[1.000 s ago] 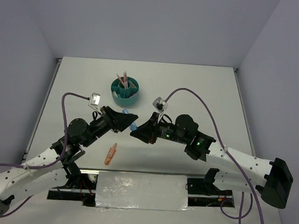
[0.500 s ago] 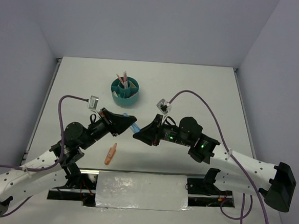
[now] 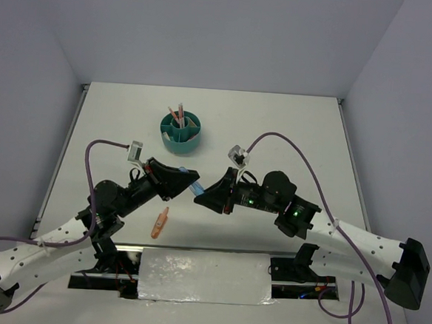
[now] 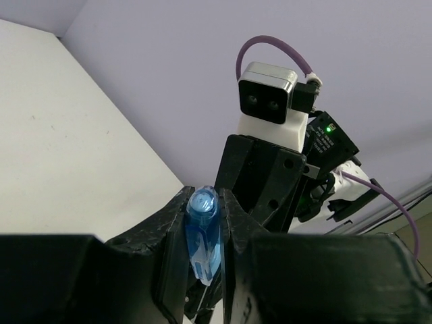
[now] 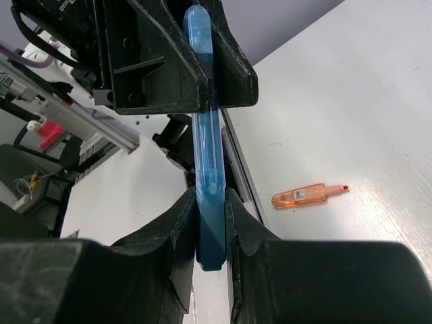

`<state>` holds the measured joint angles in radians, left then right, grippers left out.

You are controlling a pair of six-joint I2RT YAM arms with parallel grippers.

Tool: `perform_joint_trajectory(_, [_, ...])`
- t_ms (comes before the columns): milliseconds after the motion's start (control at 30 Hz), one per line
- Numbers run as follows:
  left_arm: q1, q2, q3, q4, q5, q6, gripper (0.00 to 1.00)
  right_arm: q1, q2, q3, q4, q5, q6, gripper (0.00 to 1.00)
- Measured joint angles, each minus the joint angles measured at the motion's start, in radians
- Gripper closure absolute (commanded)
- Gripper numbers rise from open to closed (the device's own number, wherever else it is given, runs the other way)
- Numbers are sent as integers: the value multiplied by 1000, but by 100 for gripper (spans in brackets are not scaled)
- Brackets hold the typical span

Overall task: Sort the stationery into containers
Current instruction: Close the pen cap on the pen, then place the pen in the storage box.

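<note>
The teal organiser cup (image 3: 181, 131) already has pens in it and is outward and below. My left gripper needs to move outward next, lower the marker into the cup's near side and let it go.
A blue marker (image 3: 194, 186) is held in the air between both grippers, mid-table. My left gripper (image 3: 189, 180) is shut on one end of it; in the left wrist view the blue marker (image 4: 202, 233) sits between the jaws. My right gripper (image 3: 200, 193) is shut on the other end; in the right wrist view the blue marker (image 5: 206, 135) runs from my jaws up into the left gripper's. An orange marker (image 3: 159, 222) lies on the table near the front, also in the right wrist view (image 5: 307, 196). The teal organiser cup (image 3: 181, 131) stands at the back with pink pens in it.
A foil-covered plate (image 3: 204, 275) lies at the near table edge between the arm bases. Purple cables loop above both wrists.
Both grippers have drifted slightly toward the near edge, still joined on the blue marker. The orange marker and cup have not moved.
</note>
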<state>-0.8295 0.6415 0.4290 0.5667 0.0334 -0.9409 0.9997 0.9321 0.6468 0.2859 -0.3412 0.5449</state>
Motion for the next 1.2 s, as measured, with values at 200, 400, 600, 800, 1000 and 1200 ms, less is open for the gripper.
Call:
perform_joint_trajectory(200, [2, 59, -31, 129, 44, -7, 100, -2, 29, 45, -26, -20, -27, 100])
perform_joint_trajectory(400, [21, 116, -53, 337, 74, -33, 100, -16, 157, 319, -214, -47, -121, 100])
perform_joint_trajectory(600, [14, 119, -150, 591, -5, -61, 100, -31, 283, 536, -406, -140, -190, 100])
perform_joint_trajectory(800, [13, 117, -195, 607, -94, -63, 100, -78, 384, 606, -471, -272, -192, 81])
perform_joint_trajectory(1000, [-29, -6, -13, 55, -169, 55, 100, -84, 302, 440, -278, -210, -191, 0])
perform_joint_trajectory(1200, [-28, 124, 237, -411, -369, 212, 100, -154, 140, 225, -188, -2, -155, 0])
